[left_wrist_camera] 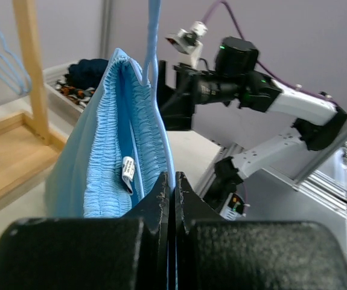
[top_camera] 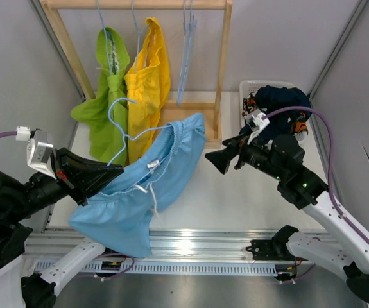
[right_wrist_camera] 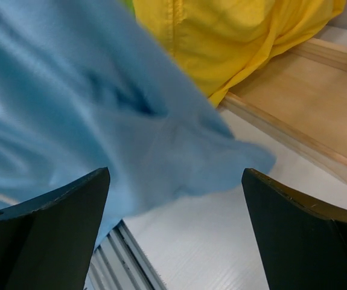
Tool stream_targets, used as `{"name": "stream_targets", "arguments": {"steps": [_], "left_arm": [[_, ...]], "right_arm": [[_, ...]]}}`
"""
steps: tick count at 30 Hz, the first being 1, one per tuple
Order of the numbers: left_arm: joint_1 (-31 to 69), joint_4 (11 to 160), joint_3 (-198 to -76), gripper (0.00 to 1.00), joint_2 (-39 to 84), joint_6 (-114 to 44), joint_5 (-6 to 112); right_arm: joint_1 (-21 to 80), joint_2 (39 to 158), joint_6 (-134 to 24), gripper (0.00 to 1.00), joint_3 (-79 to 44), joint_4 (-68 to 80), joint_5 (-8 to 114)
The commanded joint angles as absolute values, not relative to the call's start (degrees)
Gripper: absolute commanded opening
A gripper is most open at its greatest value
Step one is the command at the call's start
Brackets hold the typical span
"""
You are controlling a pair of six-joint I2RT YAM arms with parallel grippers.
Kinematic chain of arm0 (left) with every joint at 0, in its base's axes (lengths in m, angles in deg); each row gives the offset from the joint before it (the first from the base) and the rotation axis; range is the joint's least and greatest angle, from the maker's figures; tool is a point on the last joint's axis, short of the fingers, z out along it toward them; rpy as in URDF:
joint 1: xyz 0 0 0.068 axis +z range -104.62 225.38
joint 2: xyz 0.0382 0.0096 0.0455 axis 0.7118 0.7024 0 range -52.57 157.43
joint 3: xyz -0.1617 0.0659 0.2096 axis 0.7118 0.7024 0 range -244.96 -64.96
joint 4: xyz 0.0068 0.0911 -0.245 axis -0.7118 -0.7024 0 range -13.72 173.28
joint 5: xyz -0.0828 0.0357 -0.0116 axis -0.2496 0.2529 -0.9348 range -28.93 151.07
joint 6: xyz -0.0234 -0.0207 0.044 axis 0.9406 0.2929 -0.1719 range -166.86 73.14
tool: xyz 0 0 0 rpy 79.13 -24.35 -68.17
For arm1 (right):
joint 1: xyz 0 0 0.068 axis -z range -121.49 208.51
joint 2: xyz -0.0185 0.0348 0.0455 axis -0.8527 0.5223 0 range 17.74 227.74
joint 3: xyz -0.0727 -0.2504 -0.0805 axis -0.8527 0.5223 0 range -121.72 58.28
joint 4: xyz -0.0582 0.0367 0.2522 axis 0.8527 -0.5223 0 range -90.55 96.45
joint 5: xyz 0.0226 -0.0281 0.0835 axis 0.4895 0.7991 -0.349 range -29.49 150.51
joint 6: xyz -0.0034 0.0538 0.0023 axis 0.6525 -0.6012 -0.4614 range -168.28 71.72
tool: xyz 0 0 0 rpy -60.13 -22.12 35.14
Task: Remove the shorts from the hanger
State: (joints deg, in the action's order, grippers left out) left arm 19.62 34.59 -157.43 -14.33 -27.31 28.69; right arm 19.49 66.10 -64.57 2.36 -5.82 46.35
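I will next move my right gripper left in the top view onto the shorts' waistband end facing it, since my left gripper holds only the hanger wire.
My left gripper [top_camera: 110,172] is shut on the wire of a light blue hanger [top_camera: 123,128] that carries the light blue shorts [top_camera: 142,183], held off the rack above the table. In the left wrist view the hanger wire [left_wrist_camera: 161,121] runs up from between my closed fingers [left_wrist_camera: 172,184] beside the ruffled waistband [left_wrist_camera: 116,133]. My right gripper [top_camera: 216,157] is open and empty, just right of the shorts' waistband; its view shows the blue fabric [right_wrist_camera: 101,109] ahead of the gripper [right_wrist_camera: 176,181]. Lime green shorts [top_camera: 107,96] and yellow shorts [top_camera: 147,83] hang on the rack. Navy shorts [top_camera: 280,102] and patterned shorts [top_camera: 249,102] lie in a bin.
The wooden rack [top_camera: 223,70] stands at the back with empty blue hangers [top_camera: 187,45] on its rail and a wooden base [right_wrist_camera: 306,103]. A white bin [top_camera: 248,86] sits at the back right. Grey walls close both sides; a metal rail [top_camera: 203,247] runs along the near edge.
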Motion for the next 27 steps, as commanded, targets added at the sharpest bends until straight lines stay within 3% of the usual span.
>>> {"name": "stream_targets", "arguments": {"steps": [1,11,13,15,21,23,27], "left_arm": [[19.27,40.83,-157.51,0.00,-13.72,-23.04,23.54],[19.27,41.97,-154.61,0.00,-14.78,-23.30,23.27],[19.27,41.62,-154.70,0.00,-14.86,-23.65,23.80],[19.28,40.92,-154.79,0.00,-14.78,-24.18,24.59],[19.10,37.84,-154.52,0.00,-15.83,-26.46,26.61],[18.23,36.18,-152.77,0.00,-17.05,-28.13,28.45],[16.90,33.62,-151.71,0.00,-17.77,-29.37,31.36]], "right_arm": [[18.96,69.33,-60.41,1.00,-3.14,-1.91,50.31],[15.97,77.33,-63.13,0.98,-3.42,10.14,49.97],[15.88,78.38,-62.69,0.41,-3.42,10.58,48.30],[15.88,78.13,-62.17,0.00,-3.33,10.23,48.72],[20.00,73.39,-60.75,0.00,-2.19,9.00,59.43],[28.07,71.02,-63.20,0.00,-2.27,7.69,60.24],[49.77,68.81,-72.52,0.00,-1.05,8.29,49.28]]}}
